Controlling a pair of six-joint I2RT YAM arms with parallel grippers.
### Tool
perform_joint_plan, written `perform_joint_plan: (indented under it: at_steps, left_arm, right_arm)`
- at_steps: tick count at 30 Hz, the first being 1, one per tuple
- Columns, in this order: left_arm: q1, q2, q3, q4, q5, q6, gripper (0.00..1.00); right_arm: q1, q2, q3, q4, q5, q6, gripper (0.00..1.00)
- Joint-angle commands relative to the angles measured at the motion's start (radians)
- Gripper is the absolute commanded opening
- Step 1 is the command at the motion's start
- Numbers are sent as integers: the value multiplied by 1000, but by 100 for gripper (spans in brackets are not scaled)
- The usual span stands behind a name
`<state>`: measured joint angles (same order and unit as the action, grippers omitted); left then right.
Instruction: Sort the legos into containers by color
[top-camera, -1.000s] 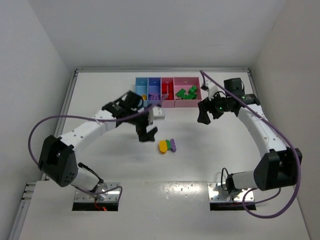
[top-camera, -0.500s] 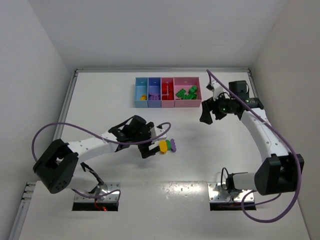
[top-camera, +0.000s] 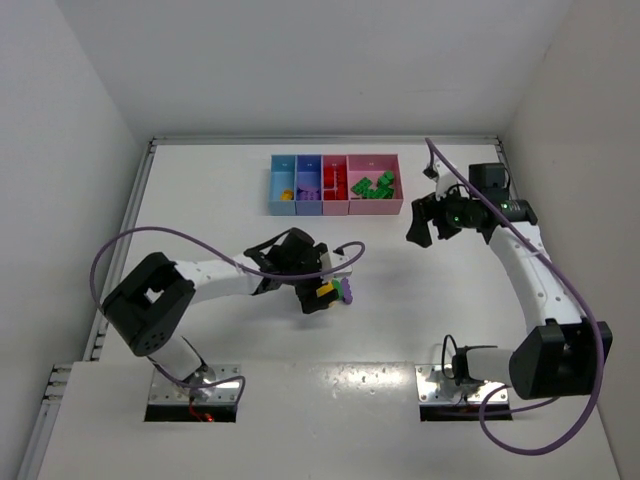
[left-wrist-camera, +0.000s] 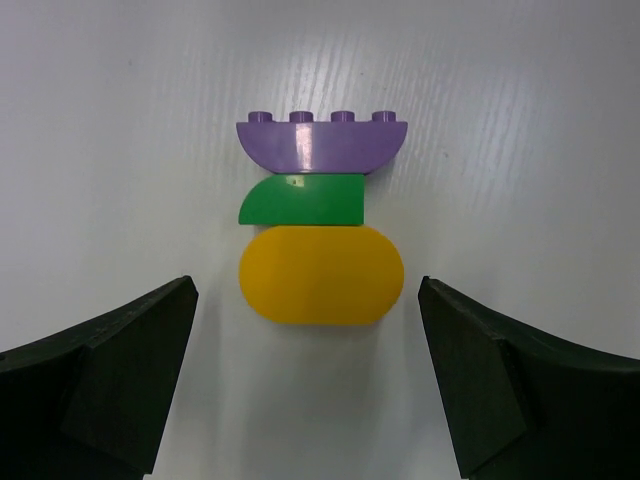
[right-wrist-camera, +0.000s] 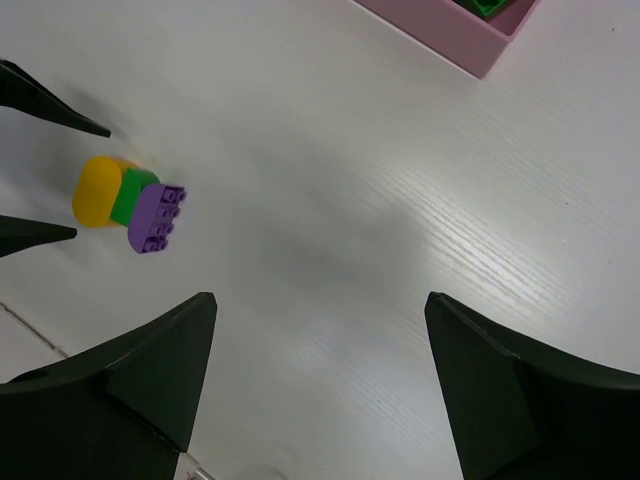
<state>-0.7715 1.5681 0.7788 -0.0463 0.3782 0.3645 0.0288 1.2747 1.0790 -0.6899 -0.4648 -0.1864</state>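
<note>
The rounded ends of the yellow piece (left-wrist-camera: 320, 275) are next, so I will bring my left gripper slightly lower and toward the green piece, then close on them.
A clump of legos lies on the white table: a yellow rounded piece (left-wrist-camera: 320, 275), a green piece (left-wrist-camera: 302, 200) and a purple studded piece (left-wrist-camera: 322, 145), joined in a row. The same clump (top-camera: 337, 291) shows in the top view and the purple piece (right-wrist-camera: 155, 218) in the right wrist view. My left gripper (left-wrist-camera: 305, 290) is open, low over the table, its jaws standing either side of the yellow piece with a gap on each side. My right gripper (top-camera: 425, 232) hangs open and empty to the right of the containers (top-camera: 336, 210).
The four joined bins hold sorted bricks: yellow in the light blue bin (top-camera: 272, 186), purple in the periwinkle bin (top-camera: 309, 210), green bricks (top-camera: 375, 186) in the wide pink bin (top-camera: 376, 209). Purple cables loop off both arms. White walls enclose the table.
My left arm has swung from near the bins down to the clump, and its open jaws now straddle it. My right gripper has drifted slightly right. Both stayed open.
</note>
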Motion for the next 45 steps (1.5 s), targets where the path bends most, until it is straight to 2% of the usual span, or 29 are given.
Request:
perform_joint_plan:
  at_steps: [1,14,18,19,24,28,32,34,38,45]
  left_arm:
    - [-9,29,45,49,24,-6,100]
    - [-18,121,109,22,53,14,98]
    - [-18,141,122,2,53,24,82]
    - [-18,141,122,2,53,24,72]
    - [-18,132,122,-10,53,24,47]
    - [5,66,122,-10,53,-7,39]
    - [37,-48,99,22,13,-84,36]
    - [37,-114,99,22,-2,-125,36]
    - [37,-187,108,31,-30,-177,36]
    - [37,-215,158,31,-61,-220,36]
  right_arm:
    - [-9,-21,-5,12,-6,7,85]
    - [-9,-12,-5,3,-6,-2,85]
    - [-9,14,4,3,-6,-2,85]
    - [-9,23,4,3,-15,-2,85]
    - [-9,58,4,29,-93,76,85]
    - [-9,107,-30,99,-251,241,85]
    - [5,172,-73,240,-417,466,85]
    - [19,199,-83,282,-506,505,85]
    - [56,281,-54,293,-583,515,85]
    - [117,400,61,358,-702,548,85]
